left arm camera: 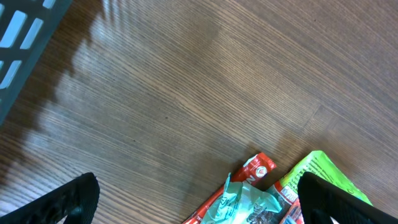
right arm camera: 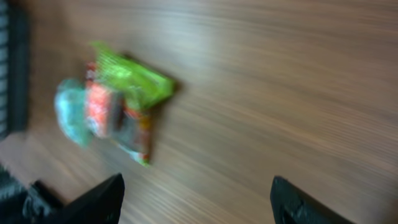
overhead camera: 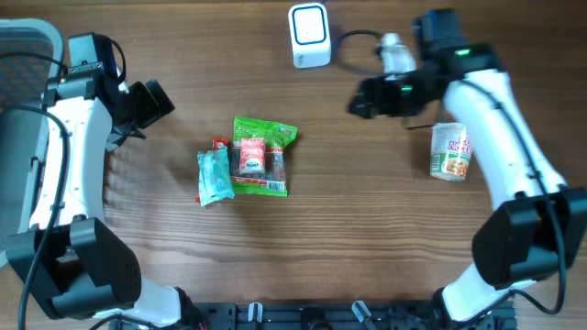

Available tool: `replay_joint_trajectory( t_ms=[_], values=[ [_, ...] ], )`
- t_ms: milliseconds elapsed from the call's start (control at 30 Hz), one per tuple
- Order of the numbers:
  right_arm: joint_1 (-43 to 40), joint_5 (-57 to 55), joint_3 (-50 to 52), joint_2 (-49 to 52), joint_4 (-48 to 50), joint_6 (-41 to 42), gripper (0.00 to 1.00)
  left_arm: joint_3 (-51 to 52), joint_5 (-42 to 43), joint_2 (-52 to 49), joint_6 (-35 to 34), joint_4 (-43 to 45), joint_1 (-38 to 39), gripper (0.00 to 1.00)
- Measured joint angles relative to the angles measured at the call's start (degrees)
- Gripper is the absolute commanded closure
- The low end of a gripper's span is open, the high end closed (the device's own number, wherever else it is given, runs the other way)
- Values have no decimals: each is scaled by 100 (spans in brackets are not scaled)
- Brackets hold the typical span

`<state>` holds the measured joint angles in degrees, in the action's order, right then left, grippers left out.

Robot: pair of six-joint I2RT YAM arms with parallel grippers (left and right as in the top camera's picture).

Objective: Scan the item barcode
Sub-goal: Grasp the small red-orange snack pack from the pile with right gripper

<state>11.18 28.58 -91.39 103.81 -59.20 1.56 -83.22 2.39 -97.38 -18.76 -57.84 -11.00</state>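
Note:
The red-orange snack packet (overhead camera: 252, 156) (right arm camera: 99, 111) lies uncovered on the green bag, so my right gripper swings over to the left in the overhead view and lowers onto it next.
A white barcode scanner (overhead camera: 309, 35) stands at the back middle of the table. A green snack bag (overhead camera: 261, 156) lies mid-table under a red-orange packet (left arm camera: 258, 167), with a teal packet (overhead camera: 214, 174) at its left. A cup of noodles (overhead camera: 450, 150) lies on its side on the right, beside my right arm. My left gripper (overhead camera: 151, 103) hovers open, up and left of the packets, which lie between its fingertips (left arm camera: 68, 199) in the wrist view. My right gripper (overhead camera: 362, 99) is open and empty near the scanner. Its wrist view is blurred and shows the green bag (right arm camera: 127, 81) far off.
A grey basket (overhead camera: 23, 64) sits at the far left edge. My right arm's own cable (overhead camera: 353, 41) loops to the right of the scanner, close to my right wrist. A black rail (overhead camera: 303, 316) runs along the front edge.

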Motion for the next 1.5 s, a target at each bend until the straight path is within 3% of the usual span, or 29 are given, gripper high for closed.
replay_joint_trajectory(
  t_ms=[100,267,433,567,667,833,867,900,933,1100,1200,1267,1400,1500],
  values=[
    [1169,-33,262,22,1185,682,24,0,0,0,0,2,0,0],
    [3003,-876,664,302,2131,1764,26,0,0,0,0,0,0,0],
    [3556,-1731,693,1060,2704,2291,30,0,0,0,0,0,0,0],
    [3475,-2166,710,1172,3012,2531,32,0,0,0,0,0,0,0],
    [3285,-2155,710,1172,3075,2686,45,0,0,0,0,0,0,0],
    [3180,-2124,710,1274,3008,3104,54,0,0,0,0,0,0,0],
    [3189,-2057,710,1401,3008,3185,62,0,0,0,0,0,0,0],
    [3189,-1961,710,1486,3012,3217,85,0,0,0,0,0,0,0],
    [3189,-1860,710,1523,3018,3272,96,0,2,0,0,0,0,0],
    [3010,-1276,710,1491,3036,2889,96,0,2,0,0,0,0,0],
    [2424,-297,726,1161,3003,2391,96,0,0,0,0,2,0,0],
    [1829,933,723,852,2911,2037,96,0,2,0,0,2,0,0],
    [765,3270,726,820,1628,885,96,0,2,0,0,-2,0,0],
    [44,4330,723,820,393,-315,96,0,0,0,0,-2,0,0]
  ],
)
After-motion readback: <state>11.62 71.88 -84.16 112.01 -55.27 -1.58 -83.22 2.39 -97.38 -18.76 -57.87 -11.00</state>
